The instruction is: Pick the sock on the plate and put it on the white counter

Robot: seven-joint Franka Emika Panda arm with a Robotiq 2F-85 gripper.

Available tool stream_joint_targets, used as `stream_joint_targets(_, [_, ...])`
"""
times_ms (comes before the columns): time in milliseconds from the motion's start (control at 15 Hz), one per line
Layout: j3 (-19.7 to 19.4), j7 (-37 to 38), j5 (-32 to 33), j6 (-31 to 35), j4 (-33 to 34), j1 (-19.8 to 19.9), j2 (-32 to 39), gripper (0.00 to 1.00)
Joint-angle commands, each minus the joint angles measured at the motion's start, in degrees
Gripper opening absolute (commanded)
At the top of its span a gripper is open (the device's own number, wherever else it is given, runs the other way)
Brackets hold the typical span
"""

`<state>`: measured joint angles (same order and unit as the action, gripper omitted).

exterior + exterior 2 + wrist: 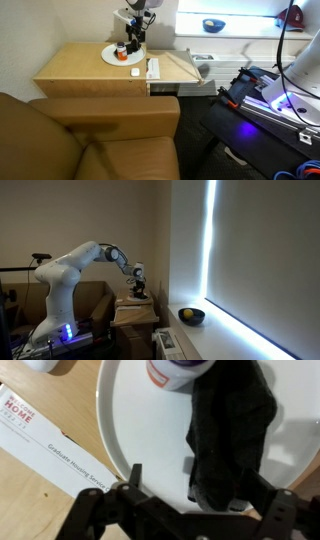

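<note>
My gripper's open fingers are already on either side of the limp black cloth. My gripper will go down a little onto the sock's near end (221, 482) and close there.
The black sock (230, 430) lies limp on the round white plate (140, 420). The plate stands on the tan wooden tabletop in an exterior view (113, 57). My gripper (200, 485) is low over the plate, open, with one finger on each side of the sock's near end. It also shows in both exterior views (133, 42) (140, 286). The sock itself shows as a dark shape on the plate in exterior view 1. The white counter (240, 34) (225, 335) runs along under the window, beside the table.
A red-and-dark upright item (178, 370) stands on the plate just beyond the sock. A printed white envelope (55, 450) and a small white oval object (136, 71) lie on the tabletop (80, 65). A blue bowl (213, 25) (191, 315) sits on the counter. A brown couch (90, 140) is in front.
</note>
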<state>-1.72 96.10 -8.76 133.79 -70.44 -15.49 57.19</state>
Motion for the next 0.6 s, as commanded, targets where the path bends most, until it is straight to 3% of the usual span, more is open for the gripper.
stream_joint_targets(0, [-1.2,4.1,1.3,2.1,2.2,-1.0,1.6,1.0])
stream_joint_targets(200, [1.1,1.2,0.6,0.6,1.1,0.6,0.9,1.0])
stream_joint_targets(267, [1.4,0.7,0.4,0.2,0.8,0.8,0.9,0.75])
stream_joint_targets(333, [1.3,0.8,0.5,0.0,0.7,0.8,1.1,0.74])
stream_joint_targets(533, [1.3,0.8,0.5,0.0,0.1,0.9,1.1,0.53])
